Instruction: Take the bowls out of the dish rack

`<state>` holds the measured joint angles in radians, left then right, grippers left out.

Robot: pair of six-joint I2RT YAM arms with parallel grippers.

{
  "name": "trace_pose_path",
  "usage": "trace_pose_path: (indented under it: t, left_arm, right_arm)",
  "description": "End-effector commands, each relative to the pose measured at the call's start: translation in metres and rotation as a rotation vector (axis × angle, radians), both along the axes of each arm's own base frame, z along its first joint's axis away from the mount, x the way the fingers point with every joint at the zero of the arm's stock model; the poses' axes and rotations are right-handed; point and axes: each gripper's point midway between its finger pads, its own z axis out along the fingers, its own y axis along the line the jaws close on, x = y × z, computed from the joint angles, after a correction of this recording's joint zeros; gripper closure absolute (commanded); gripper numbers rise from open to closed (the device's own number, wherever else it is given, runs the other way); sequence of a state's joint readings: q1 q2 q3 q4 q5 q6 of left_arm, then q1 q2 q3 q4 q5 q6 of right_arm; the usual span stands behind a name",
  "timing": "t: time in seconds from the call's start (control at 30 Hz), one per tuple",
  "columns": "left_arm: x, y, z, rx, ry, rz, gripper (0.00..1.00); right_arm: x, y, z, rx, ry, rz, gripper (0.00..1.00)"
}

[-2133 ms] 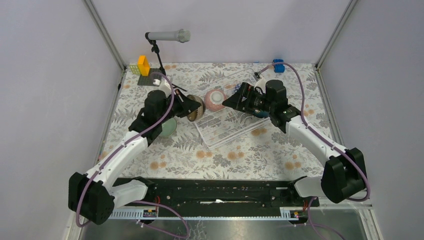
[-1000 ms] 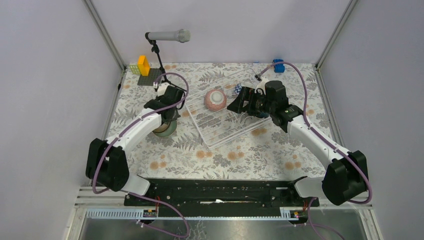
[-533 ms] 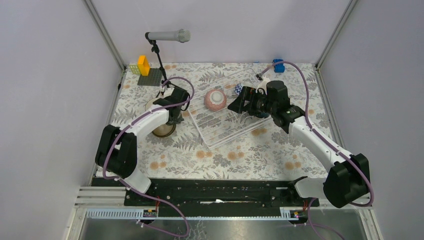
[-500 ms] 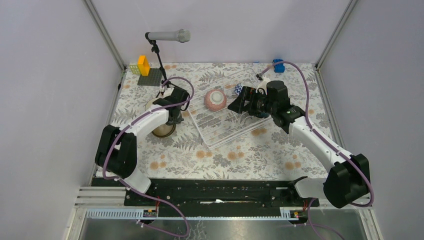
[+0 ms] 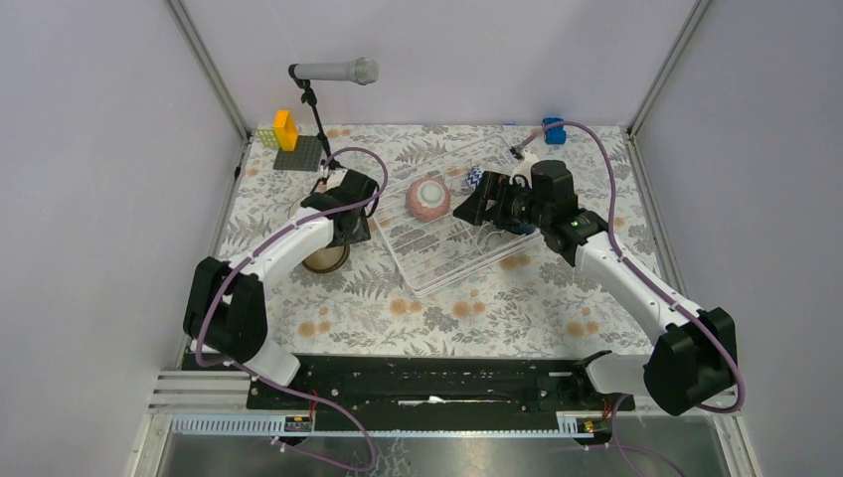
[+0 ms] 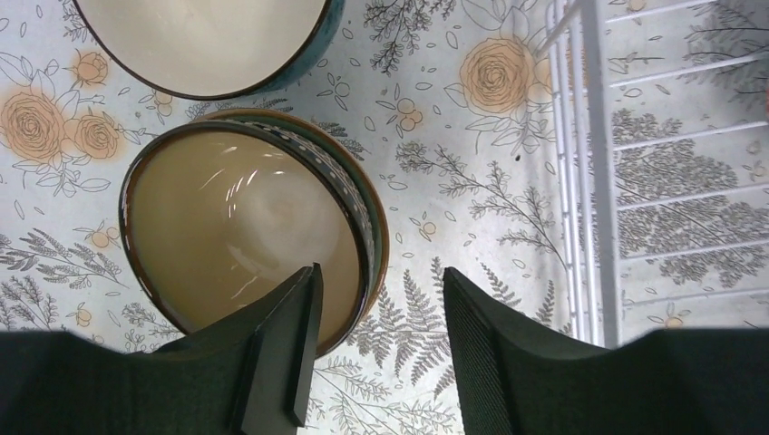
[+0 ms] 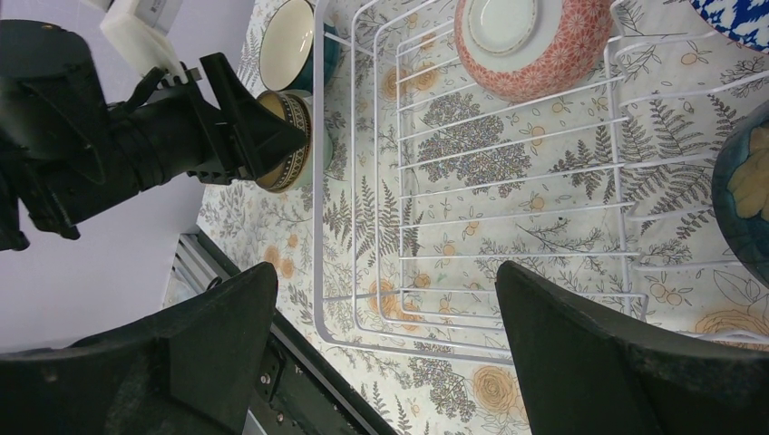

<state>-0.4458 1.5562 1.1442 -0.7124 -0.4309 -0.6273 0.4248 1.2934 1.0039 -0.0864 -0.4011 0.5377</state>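
My right gripper should next move across and down onto the pink bowl's upturned foot (image 5: 429,194) (image 7: 498,22), which is below my right gripper and to its left in the top view.
My left gripper (image 6: 381,276) is open and straddles the near rim of the dark brown bowl (image 6: 236,227), one finger inside and one outside. That bowl (image 5: 323,260) rests on the tablecloth left of the dish rack (image 5: 447,260), nested in the mint green bowl (image 7: 319,149). The teal bowl with a white inside (image 6: 204,45) stands just beyond it. In the rack, the pink bowl (image 5: 428,198) lies upside down, with the blue-white zigzag bowl (image 5: 474,178) at the far edge. The dark teal and gold bowl (image 7: 744,195) lies beside my right gripper (image 7: 385,272), which hangs wide open and empty over the rack.
A microphone on a stand (image 5: 333,72) rises at the back left. Beside it a yellow block sits on a grey baseplate (image 5: 293,154). A blue object (image 5: 553,130) lies at the back right. The black rail (image 5: 427,383) carrying the arm bases runs along the near edge.
My left gripper carried the dark brown bowl from the rack's edge down onto the mint green bowl, then opened and let it go. The right arm shifted only slightly.
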Motion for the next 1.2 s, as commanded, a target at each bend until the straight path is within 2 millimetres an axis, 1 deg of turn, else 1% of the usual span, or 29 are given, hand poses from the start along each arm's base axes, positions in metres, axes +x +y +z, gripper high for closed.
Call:
trace_pose_path:
  t: [0.0, 0.1, 0.2, 0.27, 0.33, 0.4, 0.53, 0.6, 0.7, 0.77, 0.8, 0.9, 1.0, 1.07, 1.17]
  left_arm:
    - [0.003, -0.009, 0.036, -0.046, -0.08, -0.032, 0.43]
    - [0.001, -0.014, 0.037, -0.058, -0.077, -0.061, 0.42]
    - [0.001, -0.013, 0.035, -0.042, -0.071, -0.064, 0.49]
    - [0.001, -0.01, 0.037, -0.033, -0.078, -0.052, 0.51]
    - [0.0, -0.012, 0.043, -0.042, -0.096, -0.054, 0.5]
    - [-0.001, -0.021, 0.052, -0.077, -0.121, -0.078, 0.49]
    - [-0.005, -0.05, 0.08, -0.215, -0.201, -0.197, 0.47]
    - [-0.01, -0.064, 0.096, -0.305, -0.261, -0.263, 0.44]
    - [-0.02, -0.08, 0.114, -0.427, -0.343, -0.336, 0.4]
    - [-0.026, -0.089, 0.124, -0.499, -0.39, -0.377, 0.36]
    - [-0.028, -0.092, 0.128, -0.526, -0.409, -0.389, 0.33]
    - [-0.035, -0.1, 0.137, -0.6, -0.462, -0.43, 0.26]
    - [-0.042, -0.104, 0.148, -0.656, -0.523, -0.461, 0.21]
    - [-0.045, -0.101, 0.153, -0.671, -0.561, -0.459, 0.18]
    - [-0.048, -0.094, 0.155, -0.664, -0.598, -0.438, 0.16]
  right_arm:
    - [0.0, -0.002, 0.022, 0.004, -0.064, -0.008, 0.03]
    - [0.001, -0.002, 0.021, 0.005, -0.06, -0.007, 0.03]
    - [0.001, -0.001, 0.02, 0.008, -0.054, -0.009, 0.03]
    - [0.001, -0.001, 0.02, 0.009, -0.053, -0.009, 0.03]
    - [0.001, -0.001, 0.018, 0.005, -0.051, -0.009, 0.03]
    - [0.003, -0.001, 0.016, -0.003, -0.049, -0.006, 0.02]
    - [0.009, 0.003, 0.007, -0.029, -0.017, 0.009, 0.0]
    - [0.014, 0.002, 0.002, -0.057, -0.017, -0.005, 0.01]
    - [0.024, -0.002, -0.006, -0.142, -0.048, -0.058, 0.0]
    - [0.03, -0.002, -0.01, -0.203, -0.071, -0.077, 0.01]
    - [0.034, -0.001, -0.014, -0.238, -0.08, -0.091, 0.02]
    - [0.047, 0.01, -0.024, -0.306, -0.117, -0.096, 0.05]
    - [0.06, 0.026, -0.028, -0.317, -0.14, -0.087, 0.07]
    - [0.068, 0.037, -0.031, -0.311, -0.137, -0.081, 0.09]
    - [0.083, 0.048, -0.032, -0.307, -0.148, -0.092, 0.11]
